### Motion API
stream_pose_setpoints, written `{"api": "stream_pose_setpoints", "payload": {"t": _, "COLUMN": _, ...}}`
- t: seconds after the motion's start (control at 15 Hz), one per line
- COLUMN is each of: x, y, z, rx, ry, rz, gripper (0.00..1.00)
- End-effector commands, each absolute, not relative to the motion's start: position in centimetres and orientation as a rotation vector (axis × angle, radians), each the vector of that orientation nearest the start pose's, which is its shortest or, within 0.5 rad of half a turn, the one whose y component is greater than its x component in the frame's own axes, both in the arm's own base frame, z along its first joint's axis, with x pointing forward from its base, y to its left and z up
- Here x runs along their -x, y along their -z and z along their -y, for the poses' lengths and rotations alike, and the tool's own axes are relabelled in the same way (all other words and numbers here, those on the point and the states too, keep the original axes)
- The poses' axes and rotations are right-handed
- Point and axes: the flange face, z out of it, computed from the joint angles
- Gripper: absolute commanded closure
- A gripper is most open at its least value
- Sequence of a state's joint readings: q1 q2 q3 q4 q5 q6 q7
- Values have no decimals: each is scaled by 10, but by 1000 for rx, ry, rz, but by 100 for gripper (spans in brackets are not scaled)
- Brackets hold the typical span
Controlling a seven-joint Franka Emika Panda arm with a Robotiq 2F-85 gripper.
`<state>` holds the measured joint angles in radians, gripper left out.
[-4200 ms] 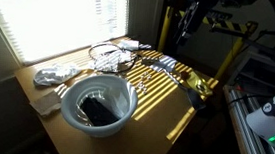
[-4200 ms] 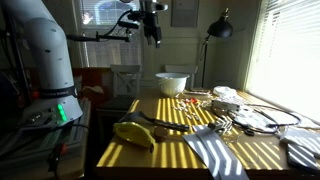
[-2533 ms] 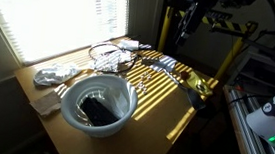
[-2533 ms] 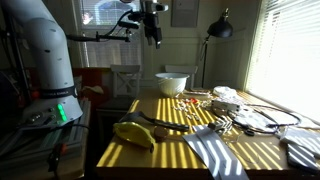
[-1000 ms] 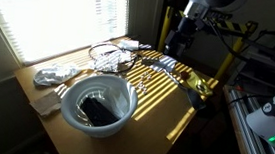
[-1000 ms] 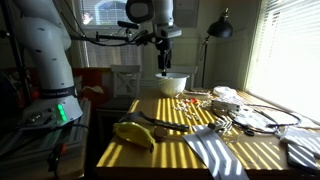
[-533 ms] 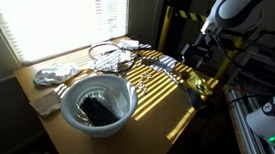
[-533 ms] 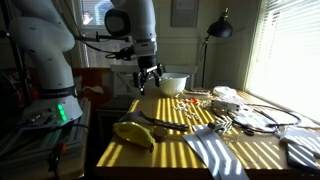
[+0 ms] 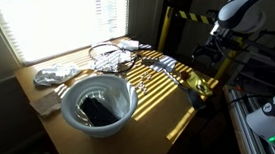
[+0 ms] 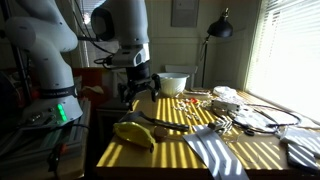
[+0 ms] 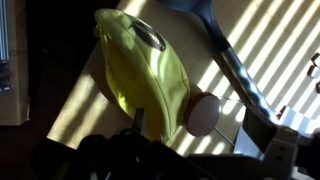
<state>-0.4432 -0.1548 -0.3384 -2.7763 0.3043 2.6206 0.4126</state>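
Next, my gripper moves down with fingers spread onto the raised fold of the yellow soft object [image 10: 142, 129] [image 11: 163, 78] below it, since that fold stands up where both fingers would straddle it.
My gripper [image 10: 138, 92] hangs above the near end of the wooden table [image 10: 170, 128], jaws spread and empty. It also shows at the table's far edge in an exterior view [image 9: 212, 55]. Right below it lies a yellow soft object [image 10: 135, 132], seen in both exterior views [image 9: 199, 84]. In the wrist view the yellow object [image 11: 145, 75] fills the middle, with a reddish-brown round piece [image 11: 203, 113] at its edge. My gripper [image 11: 165, 150] is only a dark shape along the bottom there, above the object and not touching it.
A white bowl [image 9: 124, 121] holds a dark object [image 9: 99, 111]; the bowl also shows in an exterior view [image 10: 171, 84]. Flat white sheets [image 10: 210, 150], cables [image 9: 107, 54] and a crumpled white cloth [image 9: 52, 76] lie on the table. A lamp [image 10: 220, 28] stands behind.
My gripper has come down from high above the bowl's side and moved across to hang low over the yellow object at the table's end. The things on the table have not moved.
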Motion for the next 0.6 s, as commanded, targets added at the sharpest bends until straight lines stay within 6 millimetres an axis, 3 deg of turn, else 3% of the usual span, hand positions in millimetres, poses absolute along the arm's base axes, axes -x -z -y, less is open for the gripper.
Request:
{"api": "stream_pose_setpoints", "payload": {"t": 0.0, "x": -253, "y": -227, "z": 276, "rx": 2279, "ry": -83, "rz": -1918, "gripper": 0}}
{"api": "stream_pose_setpoints", "payload": {"t": 0.53, "x": -269, "y": -185, "z": 259, "rx": 2467, "ry": -103, "rz": -1814, "gripper": 0}}
